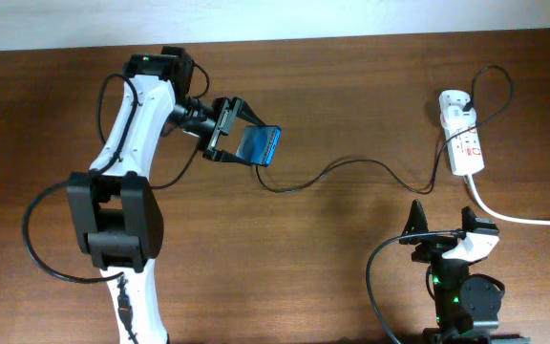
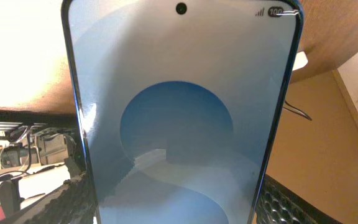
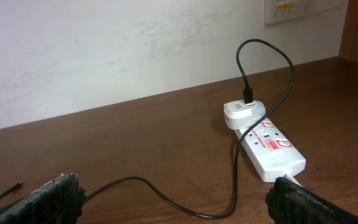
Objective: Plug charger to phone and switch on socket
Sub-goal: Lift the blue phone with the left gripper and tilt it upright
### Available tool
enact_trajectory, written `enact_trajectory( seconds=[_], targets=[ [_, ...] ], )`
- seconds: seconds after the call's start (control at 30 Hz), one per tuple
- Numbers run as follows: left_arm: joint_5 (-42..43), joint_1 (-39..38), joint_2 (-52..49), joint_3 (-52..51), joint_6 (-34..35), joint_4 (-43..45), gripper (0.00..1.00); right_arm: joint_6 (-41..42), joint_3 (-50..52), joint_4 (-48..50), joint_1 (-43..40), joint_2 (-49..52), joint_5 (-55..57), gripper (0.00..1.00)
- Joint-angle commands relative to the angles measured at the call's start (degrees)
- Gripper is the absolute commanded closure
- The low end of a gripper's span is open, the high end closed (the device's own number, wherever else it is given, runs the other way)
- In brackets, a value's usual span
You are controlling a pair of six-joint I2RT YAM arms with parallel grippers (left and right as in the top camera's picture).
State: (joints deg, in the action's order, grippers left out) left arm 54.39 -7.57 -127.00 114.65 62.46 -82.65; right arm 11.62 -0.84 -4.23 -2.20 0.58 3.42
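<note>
The phone's end (image 1: 270, 146) juts past the left gripper, left in the overhead view and outward of my right gripper, so next my right gripper should reach across onto it.
My left gripper (image 1: 229, 141) is shut on the phone (image 1: 260, 145), a slim black-edged phone with a blue screen, held above the table at the upper left. The phone fills the left wrist view (image 2: 179, 118), clamped between both fingers. The charger cable (image 1: 351, 167) is thin and black; it runs from below the phone across the table to the white adapter (image 1: 452, 101). The adapter sits in the socket (image 1: 464, 145), a white strip with red switch marks. In the right wrist view the socket (image 3: 272, 146) lies ahead on the right. My right gripper (image 1: 439, 227) is open and empty, near the front edge.
A thick white cord (image 1: 523, 216) leaves the socket toward the right edge. The table is dark wood (image 1: 351, 86). A white wall (image 3: 135, 43) stands behind the table's far edge, with a wall plate at its upper right.
</note>
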Motion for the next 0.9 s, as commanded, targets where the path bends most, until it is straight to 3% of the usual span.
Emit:
enact_trajectory(
  seconds=[0.0,0.17,0.53,0.77,0.87],
  targets=[
    [1.51,0.24,0.48,1.33,0.50,-0.59,1.00,-0.07,0.52,-0.13,0.35,-0.37,-0.15,0.02],
    [6.25,0.24,0.46,1.33,0.50,-2.78,1.00,-0.07,0.52,-0.13,0.35,-0.37,-0.15,0.02],
    [5.84,0.24,0.48,1.33,0.50,-3.50,1.00,-0.07,0.52,-0.13,0.35,-0.37,-0.15,0.02],
    [-17.46,0.24,0.48,1.33,0.57,0.07,1.00,-0.07,0.52,-0.13,0.35,-0.37,-0.15,0.02],
    [-31.93,0.24,0.48,1.33,0.98,4.26,1.00,-0.04,0.52,0.24,0.31,-0.37,0.26,0.02]
  ],
)
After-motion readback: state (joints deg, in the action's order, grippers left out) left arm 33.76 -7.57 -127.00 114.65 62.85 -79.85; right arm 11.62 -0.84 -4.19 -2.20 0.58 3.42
